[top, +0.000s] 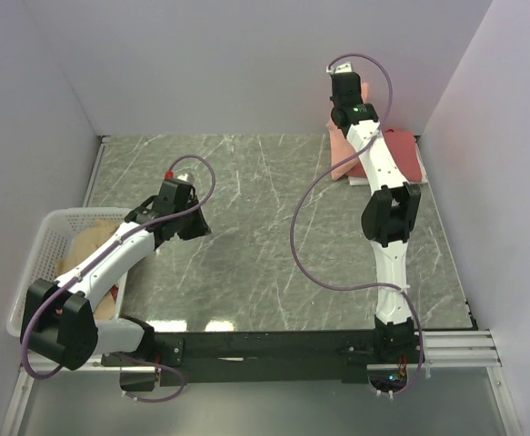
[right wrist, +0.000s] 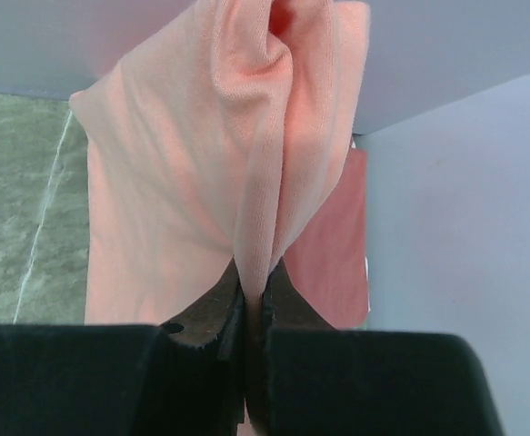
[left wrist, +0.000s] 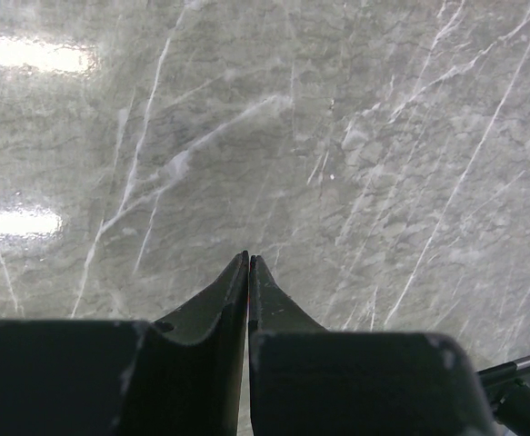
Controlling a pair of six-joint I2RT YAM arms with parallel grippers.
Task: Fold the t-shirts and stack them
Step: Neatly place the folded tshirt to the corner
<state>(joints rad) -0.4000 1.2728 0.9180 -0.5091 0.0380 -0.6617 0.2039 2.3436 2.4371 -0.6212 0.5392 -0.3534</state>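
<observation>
The right gripper moves the peach t-shirt's fold toward the right in the top view next, farther over the red t-shirt. The peach t-shirt hangs past the red t-shirt's edge.
My right gripper is shut on a fold of a pale peach t-shirt and holds it up at the far right of the table; the cloth hangs below it. In the top view this gripper is over a red folded t-shirt, which also shows under the peach cloth in the right wrist view. My left gripper is shut and empty above bare marble; in the top view it hovers just right of the basket.
A white mesh basket at the left edge holds more tan and peach t-shirts. The grey marble table is walled in by white panels at the back and both sides.
</observation>
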